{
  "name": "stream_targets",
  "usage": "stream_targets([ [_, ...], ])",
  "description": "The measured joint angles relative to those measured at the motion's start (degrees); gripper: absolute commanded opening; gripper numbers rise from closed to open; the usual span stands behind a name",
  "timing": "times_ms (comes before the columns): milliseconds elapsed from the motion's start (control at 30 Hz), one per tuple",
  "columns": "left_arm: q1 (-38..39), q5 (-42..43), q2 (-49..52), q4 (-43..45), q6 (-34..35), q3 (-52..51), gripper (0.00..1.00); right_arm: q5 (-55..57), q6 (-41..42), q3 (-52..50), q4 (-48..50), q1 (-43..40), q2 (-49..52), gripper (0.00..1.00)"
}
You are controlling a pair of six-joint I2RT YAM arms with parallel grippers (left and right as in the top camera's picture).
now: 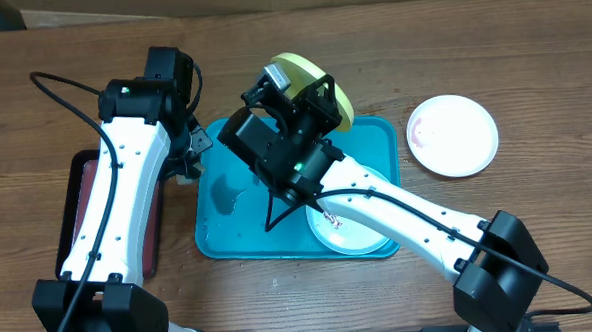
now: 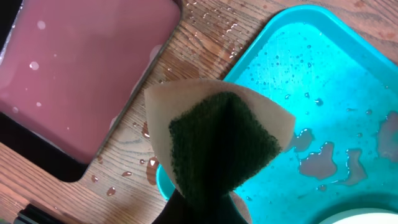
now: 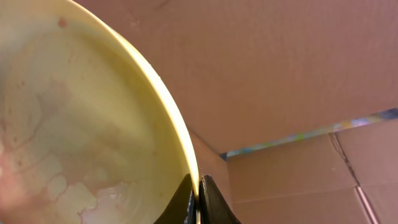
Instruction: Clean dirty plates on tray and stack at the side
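I will next swing my right gripper over the white plate (image 1: pixel 453 134), which is below it and to its right in the overhead view. Then I will level the tilted plate, lower it and let it go.
My right gripper (image 1: pixel 316 93) is shut on the rim of the yellow-green plate (image 1: pixel 302 64) and holds it tilted on edge above the far side of the teal tray (image 1: pixel 376 152). In the right wrist view the gripper (image 3: pixel 199 190) pinches that rim, and the plate (image 3: pixel 81 124) shows wet reddish smears. A pale mint plate (image 1: pixel 351 236) lies in the tray's near right corner. The white plate (image 1: pixel 453 134) sits on the table to the right. My left gripper (image 1: pixel 193 158) hangs at the tray's left edge. In its wrist view the gripper (image 2: pixel 208 202) is shut on a green-and-beige sponge (image 2: pixel 224 140).
A dark red, black-rimmed tray (image 1: pixel 85 190) lies left of the teal tray, under my left arm, and shows again in the left wrist view (image 2: pixel 87 74). Water puddles (image 2: pixel 326 163) lie on the teal tray (image 2: pixel 311 81), with drops on the wooden table (image 2: pixel 199 37). Cardboard stands behind the table.
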State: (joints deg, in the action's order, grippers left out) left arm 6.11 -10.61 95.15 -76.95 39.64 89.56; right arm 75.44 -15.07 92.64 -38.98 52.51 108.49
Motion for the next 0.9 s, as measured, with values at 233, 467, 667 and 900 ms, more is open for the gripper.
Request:
stream_targets([
  [233,0.0,0.2,0.0,0.0,-0.7,0.0,0.04,-0.8,1.9,0.0,-2.5,-0.2,0.0,0.04],
  [467,0.0,0.2,0.0,0.0,-0.7,0.0,0.04,-9.0,12.1,0.1,-11.5,-4.6,0.0,0.04],
  [667,0.0,0.9,0.0,0.4,-0.7,0.0,0.04,-32.2,25.3,0.2,-17.2,-16.3,0.0,0.04],
  [900,0.0,1.2,0.0,0.5,-1.1,0.0,0.04,-64.9,31.2,0.2,-17.8,-35.3,0.0,0.04],
])
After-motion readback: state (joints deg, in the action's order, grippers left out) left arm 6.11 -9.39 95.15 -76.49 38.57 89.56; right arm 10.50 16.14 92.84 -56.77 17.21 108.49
